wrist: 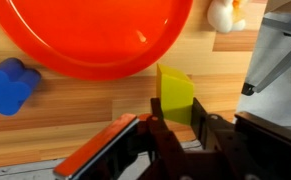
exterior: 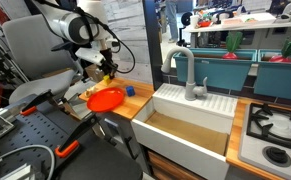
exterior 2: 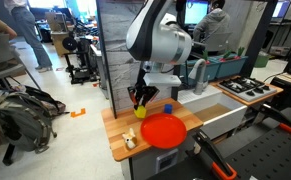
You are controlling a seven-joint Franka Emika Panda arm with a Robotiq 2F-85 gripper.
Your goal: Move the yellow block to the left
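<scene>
I need to lower the yellow block (exterior: 108, 78) in my gripper next, onto the bare wood beside the plate's rim.
The yellow block (wrist: 175, 92) is a small bright-yellow cube sitting between my gripper's (wrist: 175, 124) two dark fingers, which press on both of its sides. It is just beside the rim of the orange-red plate (wrist: 95, 35) on the wooden counter. In both exterior views the gripper (exterior: 105, 72) (exterior 2: 141, 100) points down, low over the counter behind the plate (exterior: 105, 99) (exterior 2: 163, 130), with the yellow block (exterior: 108, 78) at its tips. I cannot tell whether the block touches the wood.
A blue block (wrist: 10, 85) (exterior: 131, 90) lies next to the plate. A small white toy (wrist: 225, 12) (exterior 2: 129, 140) lies on the counter's other side. A white sink (exterior: 190, 125) with a faucet (exterior: 185, 70) and a stove (exterior: 275, 130) lie beyond the counter.
</scene>
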